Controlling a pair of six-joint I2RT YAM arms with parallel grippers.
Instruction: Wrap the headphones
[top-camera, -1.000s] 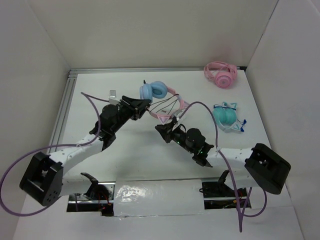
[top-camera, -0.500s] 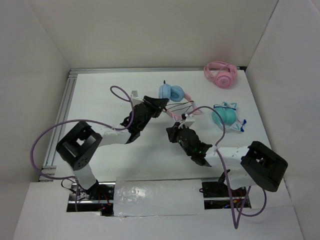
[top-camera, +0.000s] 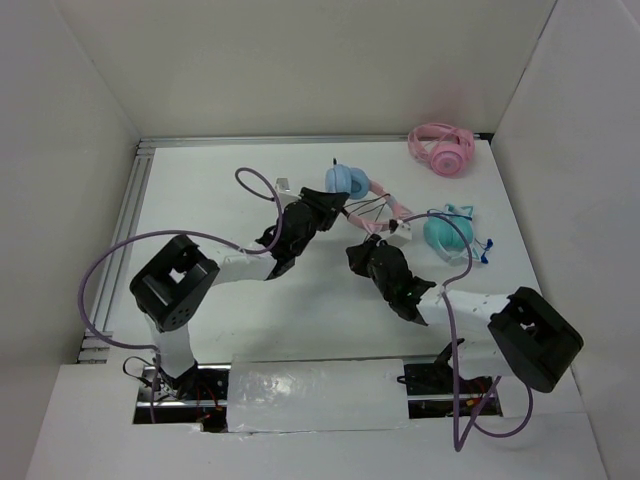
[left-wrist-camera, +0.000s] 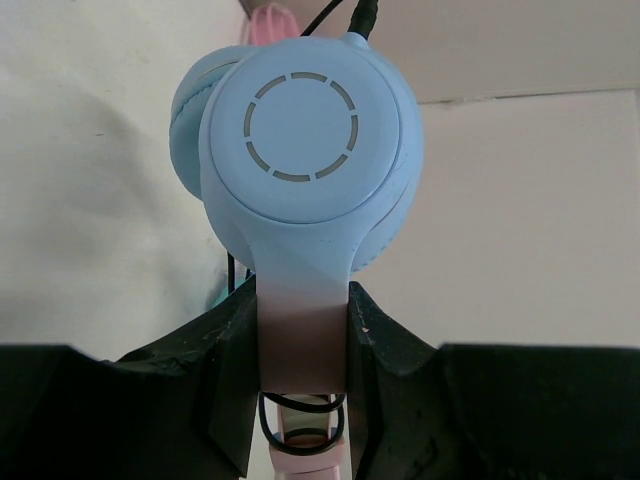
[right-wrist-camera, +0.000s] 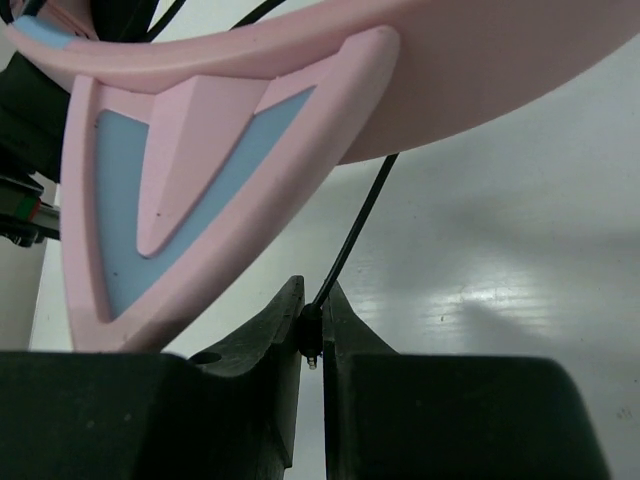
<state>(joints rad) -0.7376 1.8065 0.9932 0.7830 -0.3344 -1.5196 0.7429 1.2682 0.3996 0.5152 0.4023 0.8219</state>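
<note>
My right gripper carries the plug outward next and releases it beside the headphones' pink headband. The cable already loops round there, and that headband lies outward of the gripper.
The headphones (top-camera: 347, 181), with light blue cups and a pink band, hang just above the table at the back centre. My left gripper (top-camera: 328, 204) is shut on the arm (left-wrist-camera: 300, 330) just below the blue ear cup (left-wrist-camera: 305, 150). Loops of the thin black cable (left-wrist-camera: 298, 412) lie round the band behind the jaws. My right gripper (top-camera: 362, 250) sits just right of and nearer than the headphones, shut on the cable's plug (right-wrist-camera: 312, 330). The cable (right-wrist-camera: 355, 235) runs up from it under the pink cat ear (right-wrist-camera: 180, 180) and headband (right-wrist-camera: 470, 80).
All-pink headphones (top-camera: 442, 149) lie in the back right corner. Teal headphones (top-camera: 452, 232) lie close to the right of my right gripper. A metal rail (top-camera: 125, 230) runs along the table's left edge, and white walls close three sides.
My left arm has swung right and carried the headphones right and slightly back. My right gripper followed to the right with the cable end still pinched.
</note>
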